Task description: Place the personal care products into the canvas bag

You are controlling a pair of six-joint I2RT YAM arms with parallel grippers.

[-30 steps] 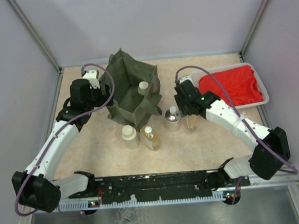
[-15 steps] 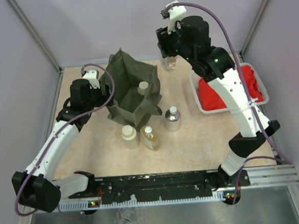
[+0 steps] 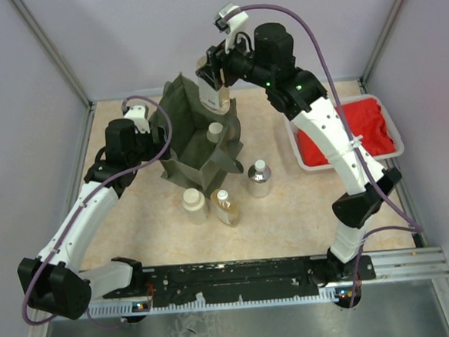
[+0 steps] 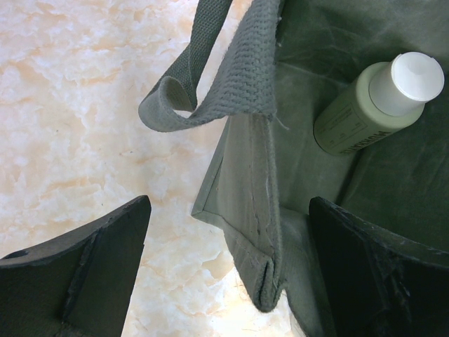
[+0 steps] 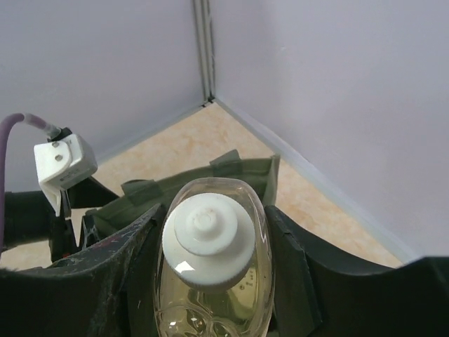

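My right gripper shifts left in the top view and goes down into the canvas bag (image 3: 196,151) beside the pale bottle next, since the bag's bottom is empty there.
The olive canvas bag (image 3: 196,151) stands open at the back left, with one pale bottle (image 3: 215,132) inside; that bottle also shows in the left wrist view (image 4: 375,105). My right gripper (image 3: 214,80) is shut on a clear bottle of amber liquid with a white cap (image 3: 213,100) and holds it high over the bag's far rim. In the right wrist view the bottle (image 5: 208,242) sits between the fingers, above the bag (image 5: 231,179). My left gripper (image 3: 159,133) is open, its jaws astride the bag's left wall (image 4: 245,182). A beige bottle (image 3: 194,203), an amber bottle (image 3: 226,208) and a silvery bottle (image 3: 259,179) stand in front of the bag.
A white tray (image 3: 299,157) holding a red cloth (image 3: 349,129) sits at the right, partly under my raised right arm. Grey walls close in the back and both sides. The left arm's wrist camera (image 5: 63,165) shows beyond the bag.
My right arm has lifted the amber bottle off the table and carried it left, from above the back middle to over the bag. The left arm has not moved.
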